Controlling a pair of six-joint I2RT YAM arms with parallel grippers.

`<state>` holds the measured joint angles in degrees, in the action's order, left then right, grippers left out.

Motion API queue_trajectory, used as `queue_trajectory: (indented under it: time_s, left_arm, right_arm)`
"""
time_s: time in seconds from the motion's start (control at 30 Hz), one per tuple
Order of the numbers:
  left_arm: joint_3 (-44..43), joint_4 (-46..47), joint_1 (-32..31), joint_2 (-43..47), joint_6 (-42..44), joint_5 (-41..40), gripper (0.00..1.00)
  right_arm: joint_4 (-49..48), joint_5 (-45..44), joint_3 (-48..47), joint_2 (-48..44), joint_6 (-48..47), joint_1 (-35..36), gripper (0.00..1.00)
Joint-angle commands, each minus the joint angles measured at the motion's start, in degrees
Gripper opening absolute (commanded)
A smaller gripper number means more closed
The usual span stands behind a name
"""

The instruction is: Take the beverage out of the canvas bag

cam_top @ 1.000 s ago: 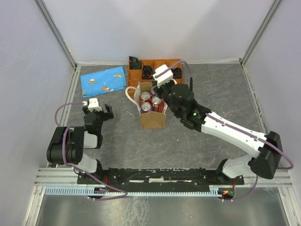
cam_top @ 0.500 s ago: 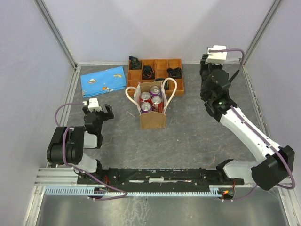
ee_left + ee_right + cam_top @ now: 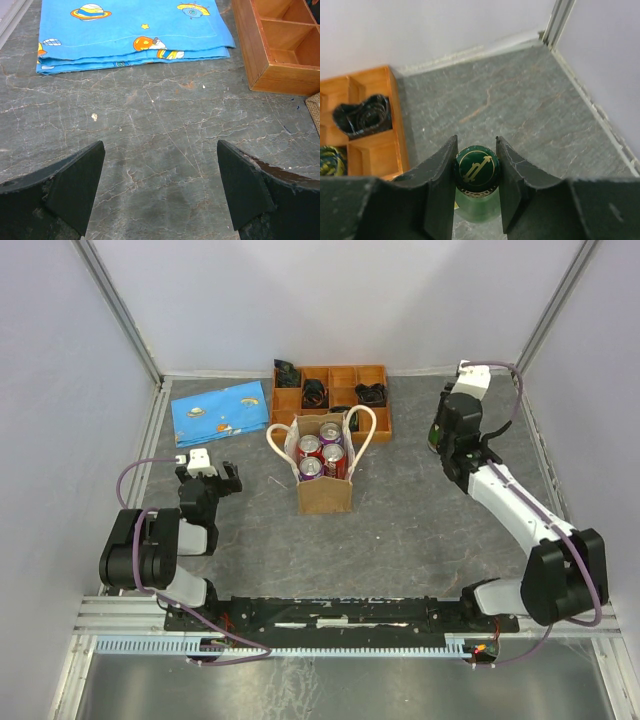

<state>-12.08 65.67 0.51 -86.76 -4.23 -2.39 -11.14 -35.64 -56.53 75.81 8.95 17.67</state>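
My right gripper lowers the upright bottle onto the grey table beside the orange tray next, since that patch is empty and clear of the bag.
The tan canvas bag stands upright at the table's middle with two cream loop handles. Several red and purple cans stand in it. My right gripper is shut on the dark green cap of a green glass bottle, held upright over the grey table at the right, well away from the bag. In the top view the right gripper hides most of the bottle. My left gripper is open and empty, low over the table left of the bag; it also shows in the top view.
An orange compartmented tray with dark items stands behind the bag; its corner shows in the right wrist view. A folded blue cloth lies at the back left. Walls and rails enclose the table.
My right arm has swung from the bag to the right side of the table, carrying the green bottle, and has come lower. The left arm has not moved.
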Motion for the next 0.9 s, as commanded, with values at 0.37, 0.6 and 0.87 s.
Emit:
queue_trajectory:
  time_s: [0.37, 0.6, 0.87]
  left_arm:
    - [-1.4, 1.9, -0.2, -0.4, 2.7, 0.8, 0.99]
    - [-1.4, 1.9, -0.2, -0.3, 2.7, 0.7, 0.99]
    - [-1.4, 1.9, -0.2, -0.3, 2.7, 0.8, 0.99]
  right_arm:
    - [-8.5, 5.0, -0.6, 8.2, 6.6, -0.8, 0.00]
    - [-10.7, 5.7, 1.5, 9.5, 7.4, -0.8, 0.00]
    - [-13.1, 8.9, 6.4, 8.8, 6.9, -0.7, 0.00]
